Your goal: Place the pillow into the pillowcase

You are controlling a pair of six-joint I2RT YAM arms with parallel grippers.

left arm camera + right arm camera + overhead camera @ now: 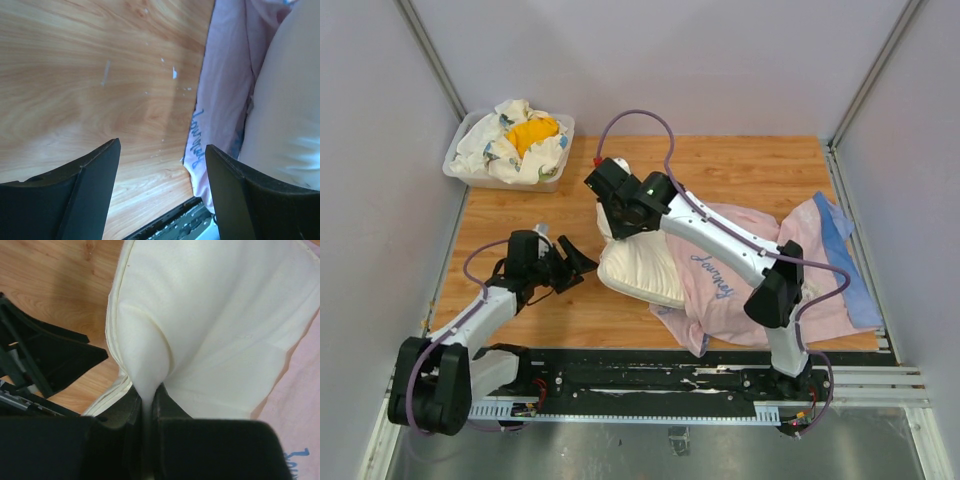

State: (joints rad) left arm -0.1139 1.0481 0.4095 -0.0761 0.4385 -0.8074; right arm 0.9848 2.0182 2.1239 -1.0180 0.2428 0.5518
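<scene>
Next, my left gripper needs to lower and slide right in the top view under the overhanging pillow, since the pillowcase's pink hem lies below and to that side.
The cream-white pillow (642, 272) is held tilted up mid-table, its left end off the table and its right part on the pillowcase (740, 275), which lies pink side up with a blue edge at the far right. My right gripper (617, 228) is at the pillow's far left end, shut on a pinched fold of the pillow (210, 325); the jaws (148, 396) press the fabric flat between them. My left gripper (576, 262) is open and empty just left of the pillow, above bare wood (162, 147). In the left wrist view the pink pillowcase (222, 100) and the pillow (292, 115) lie to the right.
A white bin (470, 178) holding a white-and-yellow cloth bundle (525, 135) stands at the back left corner. A black rail (650, 378) runs along the near edge. Walls and metal posts close in the table on three sides.
</scene>
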